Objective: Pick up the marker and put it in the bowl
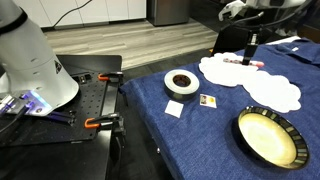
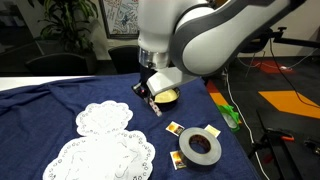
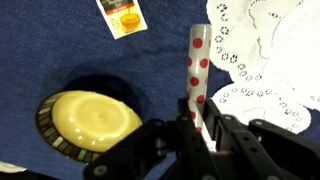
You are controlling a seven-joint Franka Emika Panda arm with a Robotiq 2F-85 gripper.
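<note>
The marker (image 1: 244,62) goes toward the left in the wrist view next, over the bowl's cream inside, and lowers for my gripper to release it, since the bowl stands empty.
The marker (image 3: 197,62) is a slim white stick with red dots, and it sits between my gripper's (image 3: 198,130) fingers, which are shut on it. In both exterior views the gripper (image 1: 251,50) (image 2: 149,93) is up above the blue cloth, between the white doilies and the bowl, with the marker (image 1: 244,62) (image 2: 157,108) sticking out below it. The marker is lifted well off the surface. The bowl (image 1: 268,137) is cream inside with a dark flecked rim and stands empty on the blue cloth. It also shows in the wrist view (image 3: 90,120) and partly behind the gripper (image 2: 167,97).
A grey tape ring with a dark centre (image 1: 181,82) (image 2: 199,147) lies on the cloth with small cards (image 1: 208,100) (image 2: 173,128) (image 3: 122,15) beside it. White lace doilies (image 1: 255,80) (image 2: 100,120) (image 3: 270,50) cover part of the cloth. A black table with clamps (image 1: 90,105) stands alongside.
</note>
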